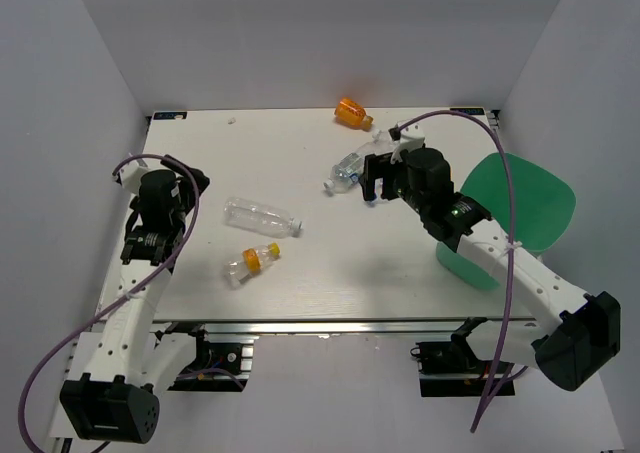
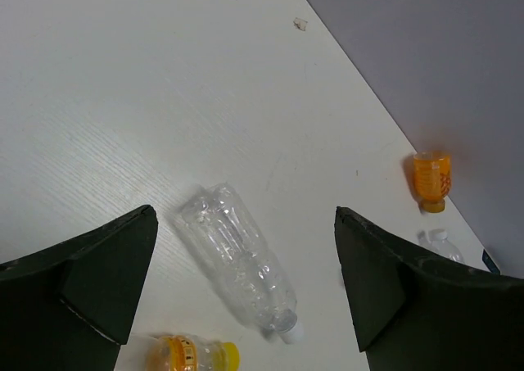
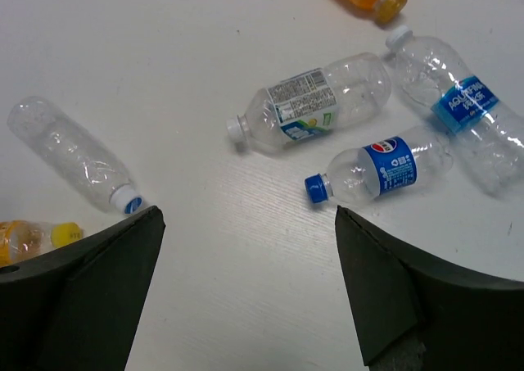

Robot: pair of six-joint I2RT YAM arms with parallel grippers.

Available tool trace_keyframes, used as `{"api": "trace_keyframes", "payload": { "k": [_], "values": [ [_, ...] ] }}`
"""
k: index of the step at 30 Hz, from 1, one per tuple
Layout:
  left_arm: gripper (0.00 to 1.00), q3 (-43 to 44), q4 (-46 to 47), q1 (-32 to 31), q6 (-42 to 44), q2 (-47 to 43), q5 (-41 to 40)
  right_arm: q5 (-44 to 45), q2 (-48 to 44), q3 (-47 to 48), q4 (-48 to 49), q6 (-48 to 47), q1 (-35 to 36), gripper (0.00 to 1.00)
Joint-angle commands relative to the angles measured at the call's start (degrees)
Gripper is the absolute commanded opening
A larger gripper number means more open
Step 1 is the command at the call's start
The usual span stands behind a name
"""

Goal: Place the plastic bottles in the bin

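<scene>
My right gripper is crosswise to the Pepsi bottle, so it needs to turn in line with the bottle next. Then it should go down onto the part of the bottle beside its blue cap [image 3: 350, 174].
Several plastic bottles lie on the white table [image 1: 300, 293]. A stubby orange one [image 1: 352, 113] is at the far middle. A long clear one [image 1: 260, 216] and a small clear yellow-capped one [image 1: 250, 262] with an orange label lie left of centre. Clear bottles [image 1: 347, 169] sit by my right gripper [image 1: 376, 185], which is open and empty. The right wrist view shows three: white-labelled [image 3: 315, 107], blue Pepsi-labelled [image 3: 381, 168], blue Aquafina-labelled [image 3: 458, 109], all ahead of the gripper [image 3: 247, 211]. My left gripper [image 1: 192, 185] is open and empty; in its view [image 2: 246, 213] the long bottle [image 2: 241, 260] lies between the fingers, below them.
The translucent green bin [image 1: 530, 203] sits at the table's right edge, partly behind my right arm. White walls enclose the table on the left, the back and the right. The near edge is a metal rail.
</scene>
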Motion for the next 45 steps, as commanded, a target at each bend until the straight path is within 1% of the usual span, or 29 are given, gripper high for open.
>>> {"api": "trace_keyframes", "payload": {
  "k": [1,3,4,6,8,9,12,13,14,15,16,17,18,22,23,25,26,28,30,31,34,35,37,39,40,42,43,44,45],
  "values": [
    [0.98,-2.53,-3.76,0.25,-1.46,-3.28,-1.48,-1.44,0.11,0.91,6.17,-2.01,0.27,0.89],
    [0.98,-4.98,-2.63,0.17,-1.12,-3.81,-0.52,0.58,0.2,-0.94,8.2,2.72,0.18,0.89],
    [0.98,-5.78,-1.92,0.25,-0.85,-3.81,0.18,1.54,0.37,-1.99,10.73,6.31,0.18,0.89],
    [0.98,-6.75,0.88,0.17,1.34,-3.11,5.0,6.71,2.56,-1.66,11.2,9.14,0.0,0.89],
    [0.98,-7.54,3.43,0.17,2.22,-2.06,8.61,10.84,4.84,2.11,7.88,10.47,0.09,0.89],
    [0.98,-8.06,6.58,0.17,2.14,-1.8,11.15,11.04,7.38,3.35,6.2,11.0,0.0,0.89],
    [0.98,-9.91,11.16,0.17,1.88,-0.13,14.07,14.02,12.93,6.86,3.47,14.69,0.0,0.89],
    [0.98,-9.92,11.44,0.17,2.05,0.49,14.16,16.73,14.51,8.0,1.37,15.83,0.0,0.89],
    [0.98,-9.65,11.36,0.17,2.31,1.54,14.17,22.5,17.92,10.54,-3.09,20.1,0.0,0.89],
    [0.98,-9.57,11.01,0.17,2.32,2.07,13.56,24.99,19.6,11.7,-5.48,21.97,0.0,0.89],
    [0.98,-9.65,10.92,0.17,2.4,2.42,13.38,29.89,21.19,12.84,-8.03,24.17,0.0,0.89],
    [0.98,-9.57,10.83,0.17,2.32,3.21,13.37,31.42,23.99,14.24,-11.1,28.45,-0.26,0.89],
    [0.98,-9.65,11.0,0.25,2.4,3.56,13.9,32.3,25.15,14.69,-12.17,30.32,-0.43,0.89],
    [0.98,-10.88,13.28,0.17,2.14,4.1,16.35,30.48,31.03,16.45,-13.06,34.11,-2.98,0.89],
    [0.98,-11.75,13.9,0.17,2.05,4.18,17.06,30.12,34.0,17.32,-14.02,34.99,-4.29,0.89],
    [0.98,-12.29,15.92,0.17,1.7,4.36,19.86,31.42,36.83,19.52,-14.82,37.19,-5.26,0.89],
    [0.98,-12.38,16.54,0.17,1.79,4.45,20.83,32.22,39.28,19.88,-14.21,38.07,-5.88,0.89],
    [0.98,-12.55,17.51,0.17,1.7,5.06,22.51,32.92,41.32,21.28,-13.24,39.21,-6.5,0.89],
    [0.98,-12.38,17.25,0.17,1.79,5.41,22.34,33.63,43.7,21.11,-10.88,39.05,-7.03,0.89],
    [0.98,-12.46,17.16,0.17,1.88,5.5,22.16,33.37,45.1,20.76,-7.13,38.61,-7.29,0.89],
    [0.98,-12.55,17.07,0.17,1.88,5.42,21.64,31.09,47.39,20.76,-5.77,41.4,-8.61,0.89],
    [0.98,-12.47,16.98,0.17,1.79,5.33,21.72,30.47,48.26,20.59,-3.68,41.5,-8.87,0.89],
    [0.98,-12.03,16.46,0.17,1.88,5.15,21.9,29.42,49.5,20.06,-2.61,41.94,-8.96,0.89],
    [0.98,-12.03,15.93,0.17,1.88,4.63,21.29,29.41,49.94,20.58,-4.53,43.51,-9.4,0.89],
    [0.98,-12.11,15.75,0.17,1.96,4.36,20.94,29.76,49.86,20.5,-4.71,43.79,-9.66,0.88],
    [0.98,-12.38,15.66,0.17,1.96,3.66,20.84,29.85,48.81,19.01,-4.1,44.49,-10.1,0.79],
    [0.98,-12.38,15.66,0.17,1.88,3.48,20.93,30.02,47.93,18.39,-3.92,44.49,-10.1,0.73],
    [0.98,-12.29,15.58,0.17,1.96,3.39,20.85,30.2,47.49,17.08,-3.84,44.58,-10.1,0.63],
    [0.98,-12.38,15.4,0.17,1.96,3.13,20.84,30.12,46.96,16.46,-4.01,44.67,-10.19,0.59]
  ]
}}
